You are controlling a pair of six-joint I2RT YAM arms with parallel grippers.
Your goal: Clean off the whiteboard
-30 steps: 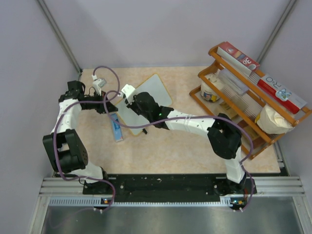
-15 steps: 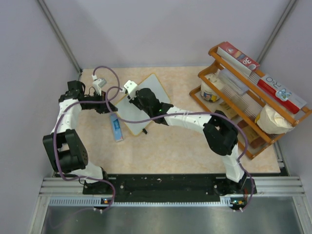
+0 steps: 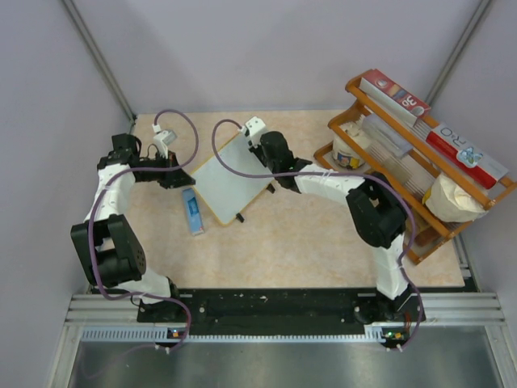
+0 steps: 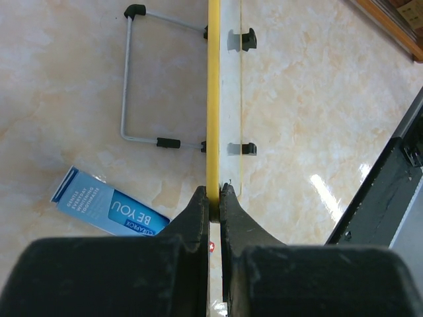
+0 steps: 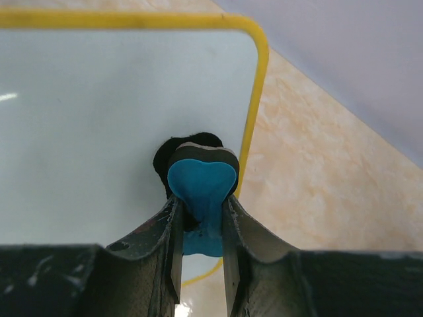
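Observation:
My right gripper carries the eraser back and down to the bare tabletop [image 3: 334, 232] beside the rack next to release it there, as the board is blank.
The whiteboard [image 3: 224, 179] lies slanted on the table, its white face blank in the right wrist view [image 5: 99, 125]. My left gripper [image 3: 179, 179] is shut on its yellow-framed left edge [image 4: 213, 99], which the left wrist view shows edge-on between the pads [image 4: 198, 208]. My right gripper [image 3: 266, 160] is shut on the blue-black eraser [image 5: 201, 181] and presses it on the board near the far right rounded corner. The eraser is hidden under the wrist in the top view.
A narrow blue box [image 3: 192, 212] lies just left of the board's near corner and shows in the left wrist view [image 4: 109, 208]. The board's wire stand [image 4: 125, 86] and black feet [image 4: 248, 39] show there too. A wooden rack [image 3: 412, 162] with boxes stands at the right.
My right gripper has swept the eraser across the board from its left part to the far right corner. The left gripper and the board have stayed put.

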